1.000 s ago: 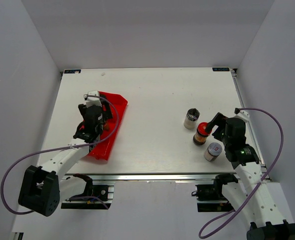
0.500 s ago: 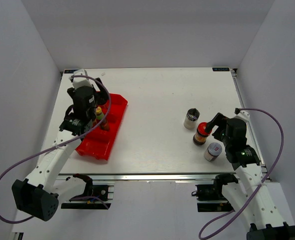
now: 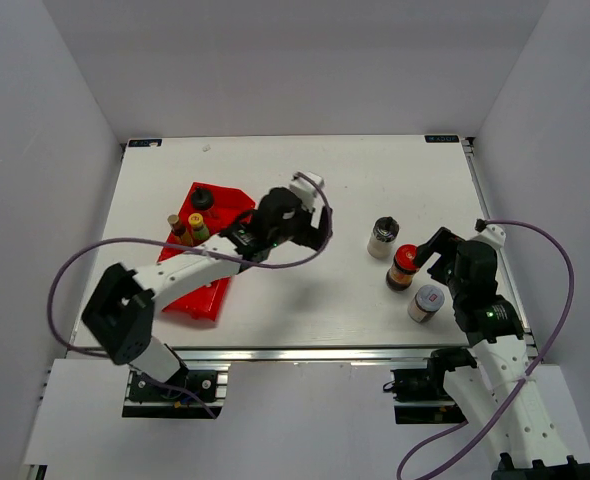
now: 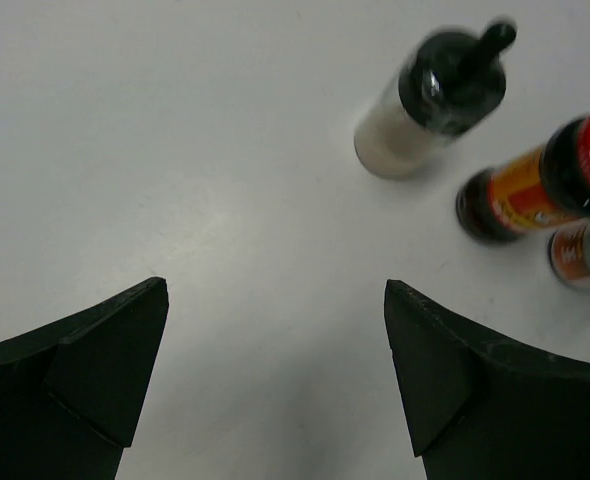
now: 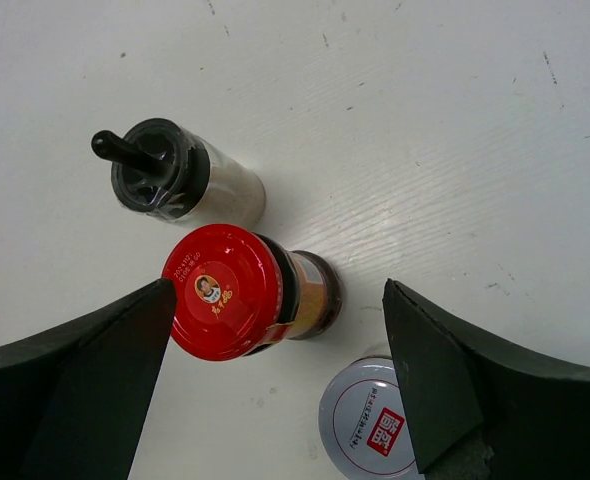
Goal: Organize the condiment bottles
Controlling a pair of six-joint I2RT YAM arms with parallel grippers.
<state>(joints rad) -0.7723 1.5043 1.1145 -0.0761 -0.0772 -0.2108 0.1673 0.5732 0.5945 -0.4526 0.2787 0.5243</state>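
Observation:
My left gripper moves to the right in the top view next and lowers around the black-capped white bottle [image 3: 383,237]. The bottle stands on the tabletop outside the tray.
Three condiment bottles stand in the far end of the red tray [image 3: 208,287]: a black-capped one [image 3: 202,197], a yellow-capped one [image 3: 196,228] and a brownish-capped one [image 3: 178,224]. Three more stand on the table at the right: a black-capped white bottle [image 3: 383,237] [image 4: 430,105] [image 5: 180,183], a red-capped jar [image 3: 403,266] [image 4: 535,188] [image 5: 235,292] and a white-capped jar [image 3: 427,301] [image 4: 583,256] [image 5: 371,422]. My left gripper [image 3: 318,234] [image 4: 275,290] is open and empty over bare table, left of these three. My right gripper [image 3: 431,262] [image 5: 278,287] is open above the red-capped jar.
The white table's edges and the enclosure walls ring the workspace. The tray lies tilted at the left. The left arm stretches across the table's middle, its purple cable [image 3: 85,265] looping at the left.
My left arm has swung from over the tray to the table's middle, towards the right-hand bottles, leaving the bottles in the tray. The right arm has barely moved.

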